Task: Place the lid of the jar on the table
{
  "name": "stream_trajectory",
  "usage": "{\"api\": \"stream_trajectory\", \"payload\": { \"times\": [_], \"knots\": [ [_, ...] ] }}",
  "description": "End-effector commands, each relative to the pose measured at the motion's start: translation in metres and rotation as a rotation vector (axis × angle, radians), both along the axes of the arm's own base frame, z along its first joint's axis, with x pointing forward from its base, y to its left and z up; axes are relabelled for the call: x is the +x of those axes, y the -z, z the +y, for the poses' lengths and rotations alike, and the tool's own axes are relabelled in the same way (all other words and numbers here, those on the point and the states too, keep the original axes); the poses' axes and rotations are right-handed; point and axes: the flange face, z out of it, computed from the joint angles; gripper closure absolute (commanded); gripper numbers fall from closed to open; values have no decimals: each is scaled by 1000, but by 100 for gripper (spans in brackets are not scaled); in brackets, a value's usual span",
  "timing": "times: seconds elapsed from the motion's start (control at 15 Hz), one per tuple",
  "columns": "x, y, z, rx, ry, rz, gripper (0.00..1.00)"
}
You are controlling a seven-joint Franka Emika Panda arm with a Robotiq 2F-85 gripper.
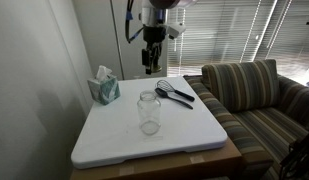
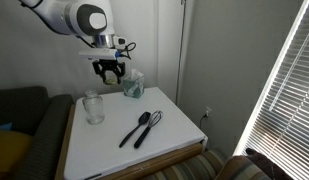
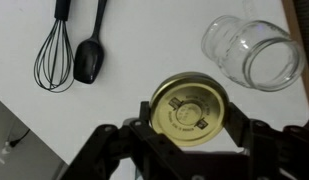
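Note:
I will next move my gripper toward the sofa side and down onto the table between jar (image 1: 148, 112) and sofa to release the gold lid, because that part of the table is empty.
The gold round lid (image 3: 190, 109) sits between my gripper's fingers (image 3: 192, 118) in the wrist view; the fingers are shut on its edges. In both exterior views the gripper (image 1: 151, 62) (image 2: 110, 72) hangs well above the white table (image 1: 184, 135) (image 2: 179, 140), at its far side. The lid shows between the fingers there. The clear glass jar (image 1: 148, 112) (image 2: 93, 107) (image 3: 250, 51) stands open on the table, away from the gripper.
A teal tissue box (image 1: 105, 88) (image 2: 133, 85) stands at a table corner by the wall. A black whisk (image 3: 54, 55) and a black spoon (image 3: 91, 52) lie side by side on the table (image 1: 175, 92) (image 2: 141, 128). A striped sofa (image 1: 264, 100) adjoins the table.

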Motion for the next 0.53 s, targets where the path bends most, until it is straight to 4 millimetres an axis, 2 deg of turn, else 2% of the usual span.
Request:
{"api": "stream_trajectory", "payload": {
  "times": [0.0,0.2,0.47],
  "knots": [
    [-35,33,-40,27,183,-76,52],
    [-68,68,-64,29,303,-96,52],
    [-105,109,-73,45,402,-81,52]
  ]
}}
